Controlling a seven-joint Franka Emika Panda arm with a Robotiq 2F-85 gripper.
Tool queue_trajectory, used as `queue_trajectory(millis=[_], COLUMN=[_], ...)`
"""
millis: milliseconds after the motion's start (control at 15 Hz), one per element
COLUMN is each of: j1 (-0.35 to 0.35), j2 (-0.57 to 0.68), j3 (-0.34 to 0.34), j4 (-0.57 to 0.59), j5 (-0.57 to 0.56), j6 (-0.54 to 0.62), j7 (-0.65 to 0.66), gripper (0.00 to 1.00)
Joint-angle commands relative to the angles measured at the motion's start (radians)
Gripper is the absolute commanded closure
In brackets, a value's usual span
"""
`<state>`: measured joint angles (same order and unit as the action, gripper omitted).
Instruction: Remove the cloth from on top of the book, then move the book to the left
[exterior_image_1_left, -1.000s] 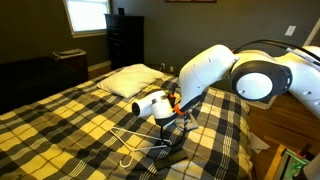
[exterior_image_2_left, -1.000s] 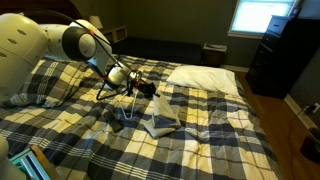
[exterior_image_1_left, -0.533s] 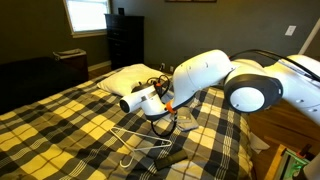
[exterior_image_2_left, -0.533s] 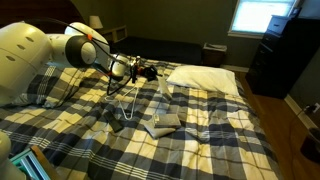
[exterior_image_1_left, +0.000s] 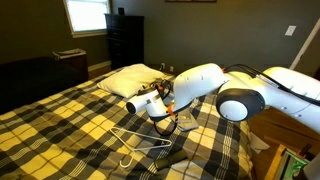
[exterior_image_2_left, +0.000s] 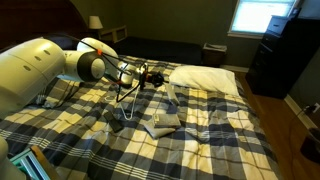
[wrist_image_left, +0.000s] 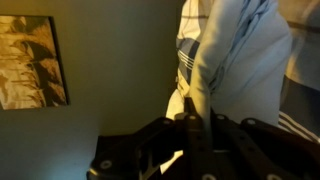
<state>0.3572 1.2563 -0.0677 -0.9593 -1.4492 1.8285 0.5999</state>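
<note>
The robot will swing its gripper outward with a turn, take the hanging pale cloth over the bare bedspread beside the book and release it, since that patch is clear.
My gripper (wrist_image_left: 196, 118) is shut on the pale cloth (wrist_image_left: 232, 50), which hangs from the jaws in the wrist view. In both exterior views the gripper (exterior_image_2_left: 153, 76) (exterior_image_1_left: 157, 89) is held above the plaid bed, and the cloth (exterior_image_2_left: 170, 95) dangles from it, clear of the book. The grey book (exterior_image_2_left: 162, 123) lies flat on the bedspread below and slightly in front of the cloth. It also shows under the arm in an exterior view (exterior_image_1_left: 186, 122), partly hidden.
A white wire hanger (exterior_image_1_left: 140, 141) lies on the bedspread near the book; it also shows in an exterior view (exterior_image_2_left: 126, 103). A large white pillow (exterior_image_2_left: 205, 79) (exterior_image_1_left: 128, 79) lies on the bed. A dark dresser (exterior_image_1_left: 124, 40) stands behind.
The gripper has lifted the cloth off the book and carried it up and towards the pillow. The book stays on the bed.
</note>
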Motion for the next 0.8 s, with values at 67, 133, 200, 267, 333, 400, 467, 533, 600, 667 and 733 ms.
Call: queue_trajectory(millis=[67, 133, 200, 267, 333, 400, 467, 533, 600, 667, 733], j1=[-0.03, -0.035, -0.051, -0.056, -0.063, -0.066, -0.07, -0.073, -0.076, -0.08, -0.084], j2=[0.132, 0.138, 0.129, 0.114, 0.104, 0.095, 0.083, 0.068, 0.054, 0.041, 0.028], j3=[0.031, 0.041, 0.074, 0.092, 0.11, 0.126, 0.142, 0.157, 0.171, 0.183, 0.189], j4=[0.211, 0.229, 0.227, 0.214, 0.207, 0.195, 0.179, 0.154, 0.131, 0.105, 0.08], j5=[0.011, 0.035, 0.051, 0.065, 0.074, 0.077, 0.079, 0.077, 0.075, 0.069, 0.056], j6=[0.231, 0.275, 0.313, 0.357, 0.401, 0.448, 0.497, 0.549, 0.601, 0.656, 0.718], j7=[0.009, 0.009, -0.009, -0.021, -0.023, -0.02, -0.019, -0.015, -0.012, -0.004, 0.015], gripper=[0.98, 0.98, 0.98, 0.68, 0.67, 0.6, 0.53, 0.46, 0.38, 0.31, 0.24])
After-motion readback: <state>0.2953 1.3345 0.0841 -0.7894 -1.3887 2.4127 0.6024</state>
